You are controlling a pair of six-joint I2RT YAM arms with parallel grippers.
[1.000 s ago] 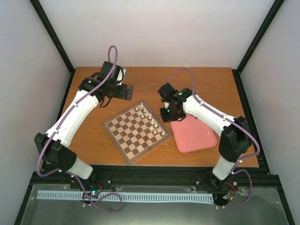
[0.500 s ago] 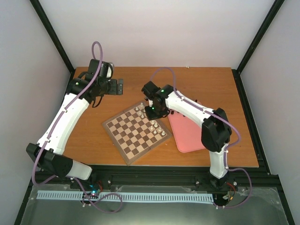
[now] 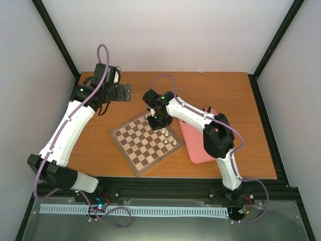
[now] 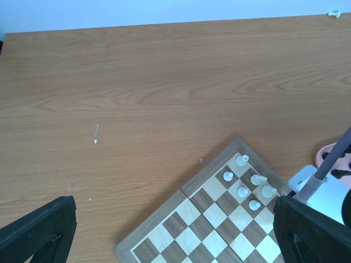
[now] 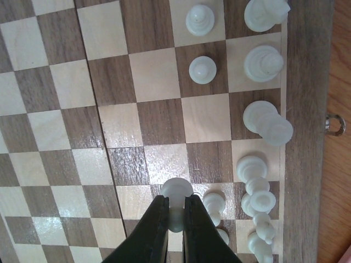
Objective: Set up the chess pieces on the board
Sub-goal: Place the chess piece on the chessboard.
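My right gripper moves down to the right in the wrist view next and frees the pawn (image 5: 176,189), as the pawn row's empty dark square (image 5: 210,163) lies below it that way.
The board (image 3: 136,144) lies tilted in the middle of the table, with several cream-white chess pieces (image 3: 164,132) lined up along its right edge. My right gripper (image 3: 156,119) hovers over the board's far corner. In the right wrist view it is the right gripper (image 5: 175,204) shut on a white pawn (image 5: 176,189), held just above a square beside the row of white pieces (image 5: 262,127). My left gripper (image 3: 125,93) hangs open and empty over bare table beyond the board's far left side. Its wide-apart fingers (image 4: 38,230) frame the board (image 4: 186,230) and some white pieces (image 4: 243,192). Some black pieces show on the pink tray.
A pink tray (image 3: 213,146) lies right of the board, touching its edge, with one small pale object and some black pieces on it. The right arm stretches across the tray's far and right parts. A metal clasp (image 5: 334,124) sits on the board's right border. Black frame posts stand at the table's corners.
The right arm has swung left from the pink tray to above the board's far corner, still shut. The left arm drew back toward the far left at first and has since held still.
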